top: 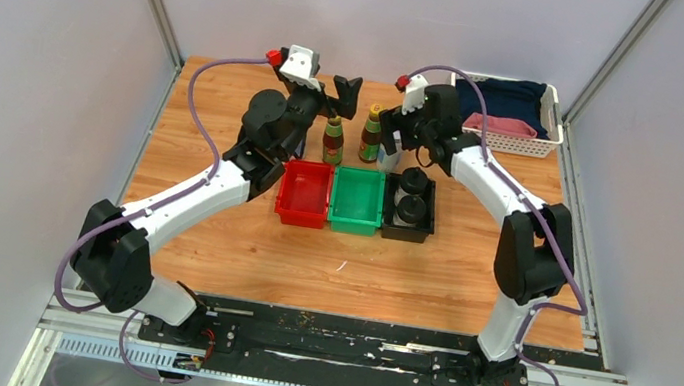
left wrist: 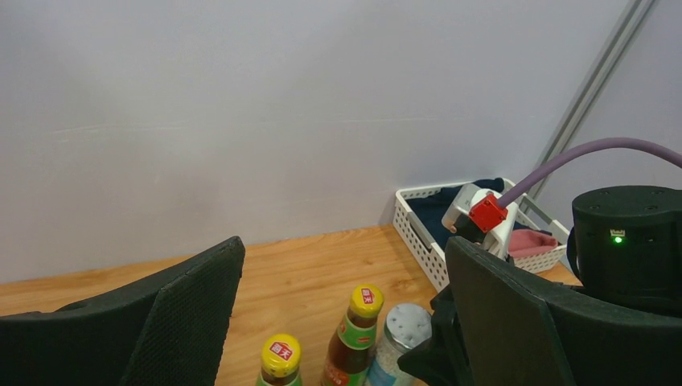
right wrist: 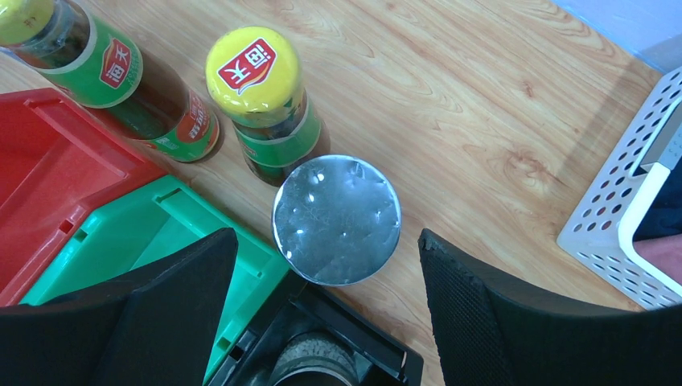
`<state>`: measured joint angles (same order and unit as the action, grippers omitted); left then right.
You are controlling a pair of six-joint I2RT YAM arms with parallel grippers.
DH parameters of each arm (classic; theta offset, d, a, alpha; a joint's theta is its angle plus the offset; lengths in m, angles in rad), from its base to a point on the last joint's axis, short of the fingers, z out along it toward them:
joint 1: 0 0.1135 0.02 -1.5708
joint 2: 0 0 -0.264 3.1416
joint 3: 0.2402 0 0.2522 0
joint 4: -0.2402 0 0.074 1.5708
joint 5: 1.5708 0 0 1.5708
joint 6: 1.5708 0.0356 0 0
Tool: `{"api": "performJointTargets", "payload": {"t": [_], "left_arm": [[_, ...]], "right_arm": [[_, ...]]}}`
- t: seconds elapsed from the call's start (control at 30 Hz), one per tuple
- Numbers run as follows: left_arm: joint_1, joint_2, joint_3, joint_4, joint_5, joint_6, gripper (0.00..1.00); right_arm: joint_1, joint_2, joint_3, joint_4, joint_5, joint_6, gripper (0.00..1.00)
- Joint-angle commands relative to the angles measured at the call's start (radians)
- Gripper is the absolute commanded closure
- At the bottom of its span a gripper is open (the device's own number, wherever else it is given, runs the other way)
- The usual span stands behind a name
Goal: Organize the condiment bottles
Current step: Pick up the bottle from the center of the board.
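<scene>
I should next lower my right gripper around the jar's silver lid (top: 397, 141) (right wrist: 337, 219) and close on it, as the lid lies below, between the gripper's open fingers.
Two brown bottles with yellow caps (top: 333, 139) (top: 371, 135) stand behind the red and green bins. A silver-lidded jar (right wrist: 336, 219) stands beside them, at the black bin's back corner. I see only this one jar. Two black-capped bottles (top: 410, 195) sit in the black bin (top: 424, 227). My right gripper (right wrist: 328, 241) is open above the jar, its jaws on either side of the lid and not touching it. My left gripper (top: 341, 97) is open and empty, raised above and in front of the left brown bottle (left wrist: 281, 358). The other brown bottle (left wrist: 363, 322) and the jar (left wrist: 402, 330) show between its fingers.
The red bin (top: 305, 193) and green bin (top: 358, 200) hold nothing and stand side by side with the black bin. A white basket (top: 512, 141) with dark blue and pink cloth sits at the back right. Walls close in the table at the back and both sides.
</scene>
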<state>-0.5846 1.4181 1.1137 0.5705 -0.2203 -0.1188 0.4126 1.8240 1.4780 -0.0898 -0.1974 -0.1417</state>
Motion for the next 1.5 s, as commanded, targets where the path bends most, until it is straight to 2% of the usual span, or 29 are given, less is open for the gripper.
{"api": "performJointTargets", "payload": {"t": [0.0,0.67,1.47], "left_arm": [[0.003,-0.015,-0.011,0.027,0.007,-0.005,0.0],[0.004,0.013,-0.005,0.038,0.022,-0.021,0.0],[0.003,0.016,-0.012,0.037,0.029,-0.03,0.0]], "right_arm": [[-0.028,-0.007,-0.034,0.073,-0.063,0.032,0.13],[-0.074,0.024,-0.091,0.202,-0.206,0.081,0.14],[-0.091,0.073,-0.088,0.214,-0.237,0.096,0.14]]}}
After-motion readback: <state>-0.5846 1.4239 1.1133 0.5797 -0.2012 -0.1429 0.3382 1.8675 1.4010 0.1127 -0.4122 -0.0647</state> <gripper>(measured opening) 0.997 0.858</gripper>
